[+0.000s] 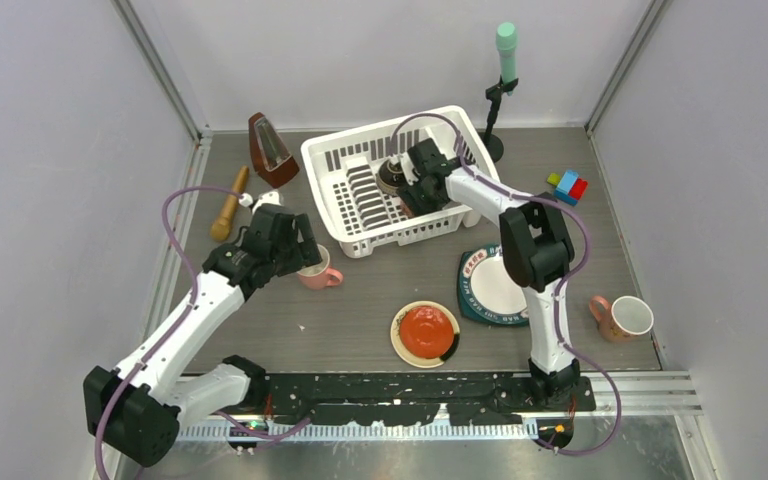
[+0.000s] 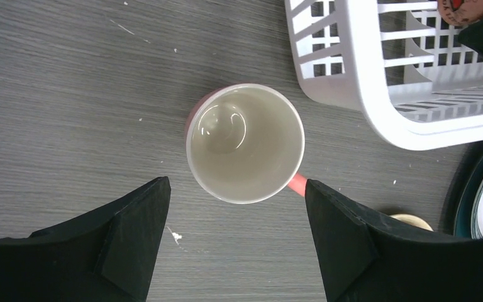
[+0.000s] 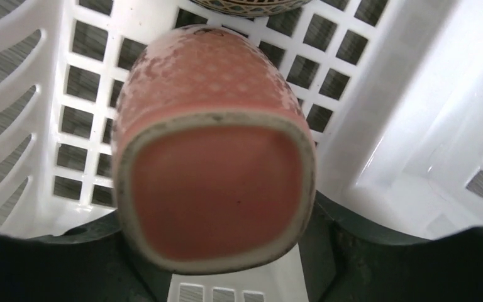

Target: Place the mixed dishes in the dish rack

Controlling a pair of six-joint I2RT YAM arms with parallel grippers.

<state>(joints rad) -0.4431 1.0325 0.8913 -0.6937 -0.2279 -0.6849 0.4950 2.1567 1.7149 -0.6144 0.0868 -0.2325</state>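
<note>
The robot will next lower its left gripper, moving it left in its wrist view, so its fingers go on both sides of the mug's rim away from the rack (image 2: 195,173), because the rack's corner is crowding the mug.
The white dish rack (image 1: 360,135) stands at the back centre, with the small brown bowl (image 1: 392,173) inside it. My right gripper (image 1: 410,192) is down in the rack (image 3: 415,126), shut (image 3: 217,220) on a pink cup with a squarish base (image 3: 214,189) that faces the camera. My left gripper (image 1: 300,255) is open (image 2: 236,182) above an upright pink mug (image 1: 318,272) with a cream inside (image 2: 245,143); the mug stands just ahead of the fingertips. A second pink mug (image 1: 625,318), the teal-rimmed plate (image 1: 495,285) and the red-centred cream plate (image 1: 425,332) lie on the table.
A wooden stick (image 1: 228,205) and a brown wedge-shaped object (image 1: 272,150) are left of the rack. Coloured blocks (image 1: 568,186) sit at the right. A black stand with a green top (image 1: 505,60) is to the right of the rack. The rack's corner (image 2: 377,100) is near the left-hand mug.
</note>
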